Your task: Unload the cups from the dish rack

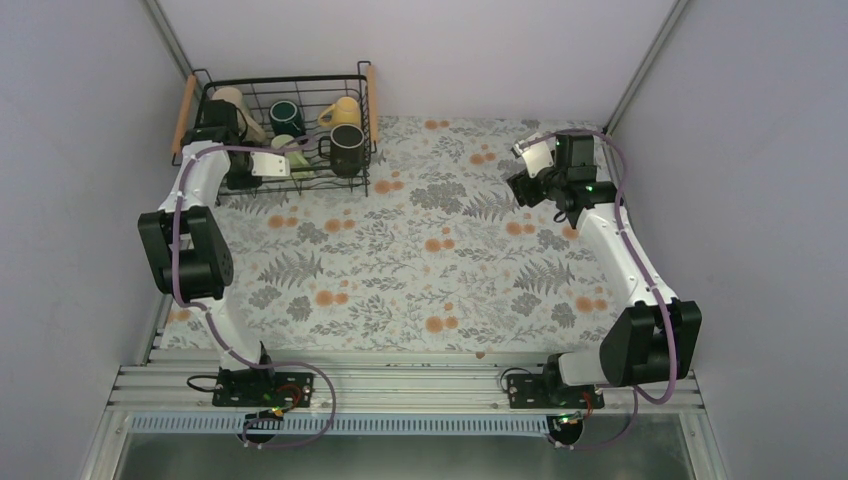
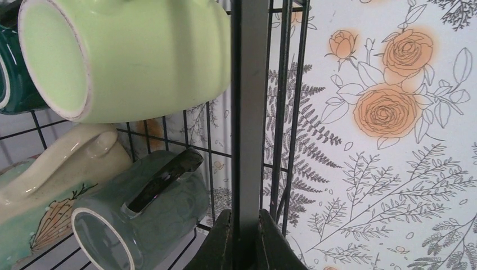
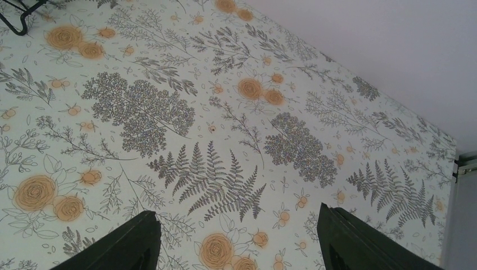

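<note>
My left gripper drags the bar of the rack by the far wall back toward my base and releases it next, since bare tablecloth lies back of my gripper.
The black wire dish rack point(image 1: 362, 130) with wooden handles stands at the far left. In it I see a cream mug point(image 1: 232, 100), a dark teal mug point(image 1: 287, 115), a yellow mug point(image 1: 343, 112), a black mug point(image 1: 347, 150) and a pale green mug point(image 1: 288, 147). My left gripper point(image 1: 288, 168) reaches into the rack's near side. In the left wrist view, the left gripper point(image 2: 245, 218) is shut on a flat dark bar of the rack point(image 2: 251, 112), with the pale green mug point(image 2: 135, 56), cream patterned mug point(image 2: 45, 191) and grey-green mug point(image 2: 140, 216) beside it. My right gripper point(image 1: 528, 178) point(image 3: 239, 236) is open and empty above the tablecloth.
The floral tablecloth point(image 1: 400, 260) covers the table. Grey walls close in the left, back and right sides. A corner of the rack point(image 3: 19, 14) shows at the top left of the right wrist view. The arm bases sit on a metal rail point(image 1: 400, 385) at the near edge.
</note>
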Controlling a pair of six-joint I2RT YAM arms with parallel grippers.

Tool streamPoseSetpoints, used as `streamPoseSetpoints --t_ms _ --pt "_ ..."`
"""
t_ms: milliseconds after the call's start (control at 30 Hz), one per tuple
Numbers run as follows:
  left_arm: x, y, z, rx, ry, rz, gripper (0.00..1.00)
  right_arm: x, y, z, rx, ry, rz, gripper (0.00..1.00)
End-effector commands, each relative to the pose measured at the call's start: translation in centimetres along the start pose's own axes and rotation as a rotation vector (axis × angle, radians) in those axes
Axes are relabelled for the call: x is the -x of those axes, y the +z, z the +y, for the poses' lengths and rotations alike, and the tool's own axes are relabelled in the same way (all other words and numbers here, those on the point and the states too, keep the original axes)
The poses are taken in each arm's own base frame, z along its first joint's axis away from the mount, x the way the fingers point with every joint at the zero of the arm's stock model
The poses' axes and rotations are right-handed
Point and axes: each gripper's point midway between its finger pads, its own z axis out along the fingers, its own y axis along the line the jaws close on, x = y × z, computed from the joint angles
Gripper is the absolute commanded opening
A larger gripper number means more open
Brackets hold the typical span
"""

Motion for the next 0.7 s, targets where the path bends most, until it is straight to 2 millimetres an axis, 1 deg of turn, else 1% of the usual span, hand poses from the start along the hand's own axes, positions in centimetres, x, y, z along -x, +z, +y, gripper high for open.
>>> streamPoseSetpoints --t_ms 0,133,233,367,433,500,567,667 --pt "-0.3 -1.8 -2.1 -0.054 -0.083 -0.001 0.02 1.3 -0.9 0.1 -0.011 0.001 -0.049 0.73" --pt "0.3 -2.9 -3.3 -0.055 -0.060 -0.017 0.02 1.4 -1.4 0.1 -0.017 -0.002 -0.049 0.75" --pt "1.2 -3.9 -5.0 -0.074 -0.038 -0.029 0.02 1.4 -1.6 0.1 -0.017 0.000 -0.045 0.75" --pt "2.5 -5.3 -7.8 -0.070 0.012 -0.055 0.02 1.2 -1.9 0.2 -0.018 0.002 -0.042 0.77" --pt "3.3 -6.4 -9.0 -0.060 0.031 -0.076 0.02 1.1 -2.2 0.3 -0.015 0.004 -0.043 0.77" --pt "3.8 -7.2 -10.3 -0.064 0.040 -0.094 0.02 1.1 -2.3 0.4 -0.012 0.005 -0.045 0.78" --pt "4.1 -7.7 -12.2 -0.095 0.049 -0.106 0.02 1.0 -2.5 0.5 -0.009 0.008 -0.043 0.78" --pt "4.0 -8.5 -14.9 -0.131 0.062 -0.102 0.02 0.9 -2.8 0.7 -0.005 0.013 -0.041 0.79"
